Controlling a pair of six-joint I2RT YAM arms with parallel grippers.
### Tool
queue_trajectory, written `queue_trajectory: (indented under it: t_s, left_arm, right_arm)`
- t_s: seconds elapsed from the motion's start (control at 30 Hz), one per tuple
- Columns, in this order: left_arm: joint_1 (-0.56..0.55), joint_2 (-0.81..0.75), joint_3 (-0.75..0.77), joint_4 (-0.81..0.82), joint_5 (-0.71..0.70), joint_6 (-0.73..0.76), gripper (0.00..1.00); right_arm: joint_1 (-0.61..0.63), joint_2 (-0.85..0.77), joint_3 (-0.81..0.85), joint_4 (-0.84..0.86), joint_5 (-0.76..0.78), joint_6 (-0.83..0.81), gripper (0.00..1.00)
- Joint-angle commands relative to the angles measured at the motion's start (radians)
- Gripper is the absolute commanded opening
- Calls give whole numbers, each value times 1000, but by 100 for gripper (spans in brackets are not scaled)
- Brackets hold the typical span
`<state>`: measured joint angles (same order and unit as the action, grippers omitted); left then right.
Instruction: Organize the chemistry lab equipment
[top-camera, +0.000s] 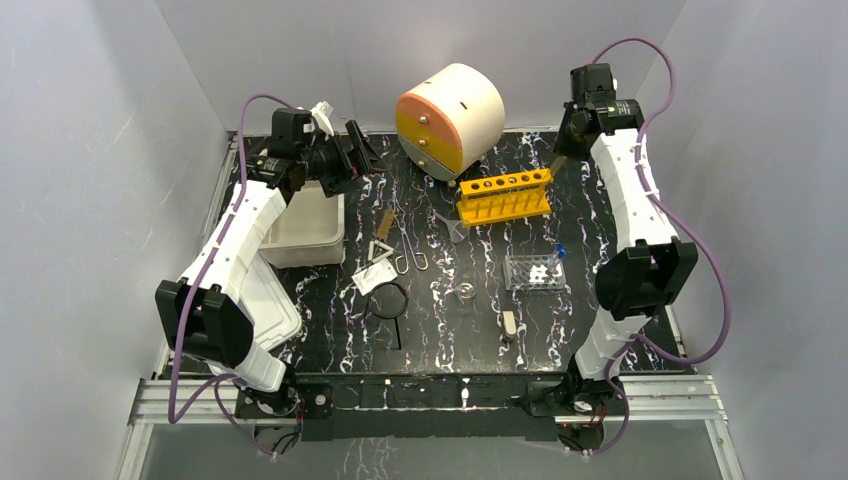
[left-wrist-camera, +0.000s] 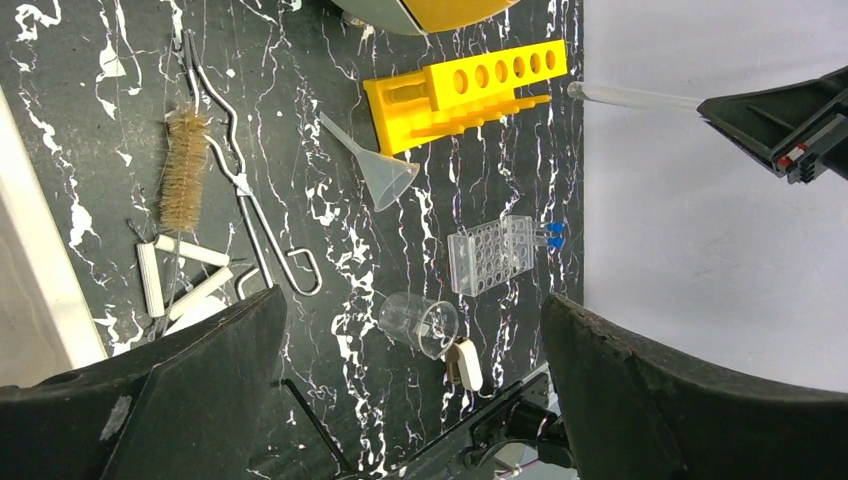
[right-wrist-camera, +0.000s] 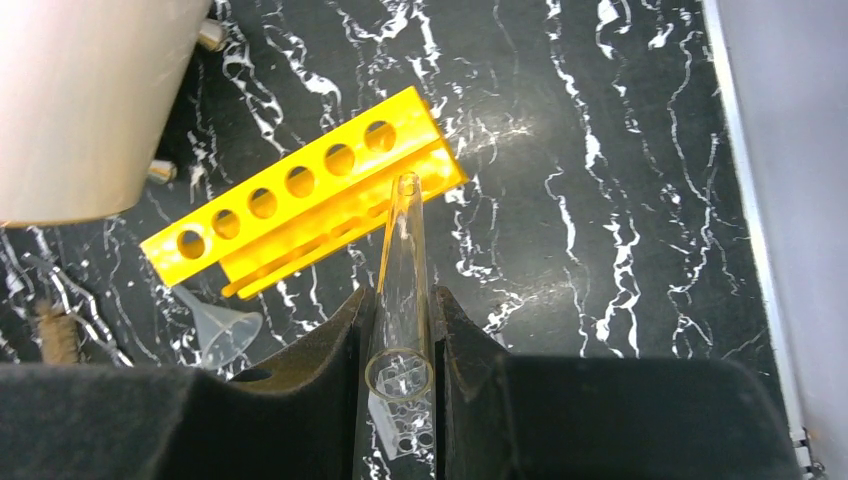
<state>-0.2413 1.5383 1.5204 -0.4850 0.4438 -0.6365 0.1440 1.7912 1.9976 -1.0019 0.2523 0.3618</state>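
Note:
The test tube's end hangs just off the yellow rack's end hole, so the robot's right gripper will next move toward the drawer unit and down over that hole.
My right gripper is shut on a clear glass test tube, whose far end hangs over the right end of the yellow rack. My left gripper stands wide open and empty, high at the back left. On the black table lie a brown bristle brush, thin metal tongs, a clear funnel, a glass beaker, a triangle of white clay tubes, a white square pad and a black tripod stand with a ring top.
The cream-and-orange drawer unit stands at the back centre. A white tub sits at the left under my left arm. A clear well tray and a small cream tool lie right of centre.

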Motion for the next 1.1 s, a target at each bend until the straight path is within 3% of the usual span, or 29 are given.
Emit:
queue_trajectory:
  t_s: [0.0, 0.33, 1.07]
  left_arm:
    - [5, -37, 11, -27, 3, 22, 98]
    - [7, -39, 0, -31, 5, 24, 98]
    - [7, -35, -12, -20, 36, 2, 98]
  right_arm:
    - [-18, 12, 61, 5, 60, -31, 21]
    - [-19, 60, 100, 50, -37, -46, 21]
    - [-19, 148, 120, 79, -30, -91, 21]
